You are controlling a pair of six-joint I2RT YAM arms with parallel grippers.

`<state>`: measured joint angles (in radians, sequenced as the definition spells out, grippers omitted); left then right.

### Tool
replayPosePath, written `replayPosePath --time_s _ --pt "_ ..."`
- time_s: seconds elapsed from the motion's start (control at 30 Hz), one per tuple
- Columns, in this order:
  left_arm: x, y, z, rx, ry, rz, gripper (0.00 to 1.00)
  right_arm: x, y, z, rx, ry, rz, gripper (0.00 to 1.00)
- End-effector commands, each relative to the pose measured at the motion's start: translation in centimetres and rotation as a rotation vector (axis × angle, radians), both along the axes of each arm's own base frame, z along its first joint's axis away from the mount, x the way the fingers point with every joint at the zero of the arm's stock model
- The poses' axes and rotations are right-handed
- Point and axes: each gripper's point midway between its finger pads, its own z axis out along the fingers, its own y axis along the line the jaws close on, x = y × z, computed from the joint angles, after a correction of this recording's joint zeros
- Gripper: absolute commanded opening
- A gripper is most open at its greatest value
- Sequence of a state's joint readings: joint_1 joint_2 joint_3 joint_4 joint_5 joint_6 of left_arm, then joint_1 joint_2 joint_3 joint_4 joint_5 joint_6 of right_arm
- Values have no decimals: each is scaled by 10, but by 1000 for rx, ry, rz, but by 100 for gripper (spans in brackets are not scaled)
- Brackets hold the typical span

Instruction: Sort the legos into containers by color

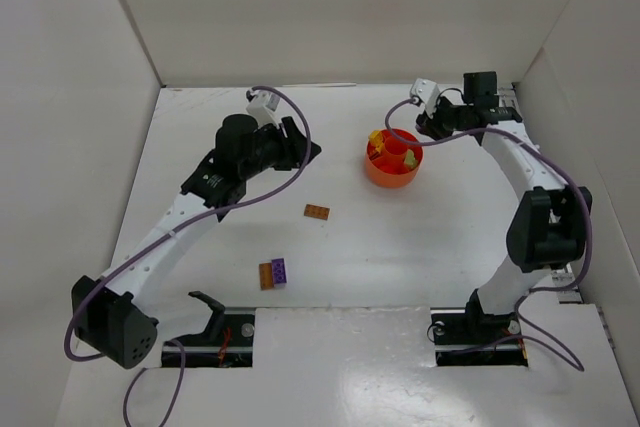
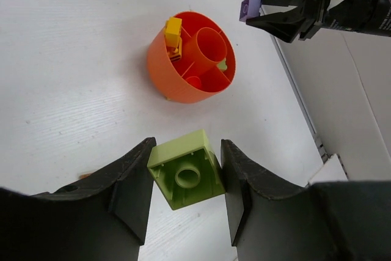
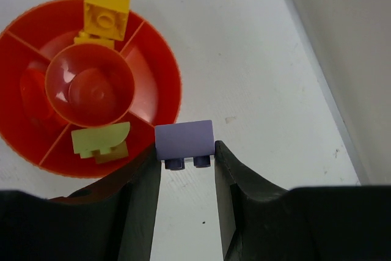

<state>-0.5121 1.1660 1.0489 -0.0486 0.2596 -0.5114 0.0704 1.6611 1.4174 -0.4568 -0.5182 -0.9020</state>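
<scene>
My right gripper will move over the rim of the dish next and go down into the dish's section between the yellow brick (image 3: pixel 107 13) and the pale yellow-green piece, because that section is empty.
The round orange-red dish (image 1: pixel 390 178) stands at the back right of the table. It holds a yellow brick (image 3: pixel 107 13) in one compartment and a pale yellow-green piece (image 3: pixel 101 140) in another. My left gripper (image 1: pixel 300 152) is left of the dish, shut on a yellow-green brick (image 2: pixel 185 170) held tilted above the table. My right gripper (image 1: pixel 425 127) is just right of the dish (image 3: pixel 166 65), shut on a purple brick (image 3: pixel 184 140) beside its rim. A brown-orange brick (image 1: pixel 317 212) lies mid-table. Another brown-orange brick (image 1: pixel 266 275) and a purple one (image 1: pixel 280 270) lie together near the front.
White walls close in the table on the left, back and right. The back wall's base (image 2: pixel 293 90) runs close behind the dish (image 2: pixel 164 71) and the right gripper (image 2: pixel 256 13). Purple cables loop off both arms.
</scene>
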Motion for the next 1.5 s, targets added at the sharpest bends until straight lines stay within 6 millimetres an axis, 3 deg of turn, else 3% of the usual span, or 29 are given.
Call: replayPosePath --time_s 0.0,0.07,0.2,0.33,0.43,0.8,1.1,1.37,1.47 --pt "9 5 22 9 -75 -12 0 -1 22 4 -43 -44 238 18" --pt "11 5 23 5 -76 -35 0 -8 25 -8 -51 19 301 19" --pt "20 9 24 19 -85 -27 0 6 27 -31 -79 61 359 21" --pt "21 9 23 29 -83 -29 0 17 23 -38 -113 74 356 22" --pt "21 9 23 29 -83 -29 0 13 25 -41 -118 79 393 22" --pt "21 2 17 15 -66 -65 0 11 33 -56 -79 110 452 36" --pt "15 -5 20 -7 -78 -118 0 15 34 -50 -82 92 452 59" --pt "12 -9 13 -9 -58 -147 0 13 34 -21 -78 29 428 62" --pt "12 -10 24 -16 -90 -158 0 13 33 -10 -74 -3 398 62"
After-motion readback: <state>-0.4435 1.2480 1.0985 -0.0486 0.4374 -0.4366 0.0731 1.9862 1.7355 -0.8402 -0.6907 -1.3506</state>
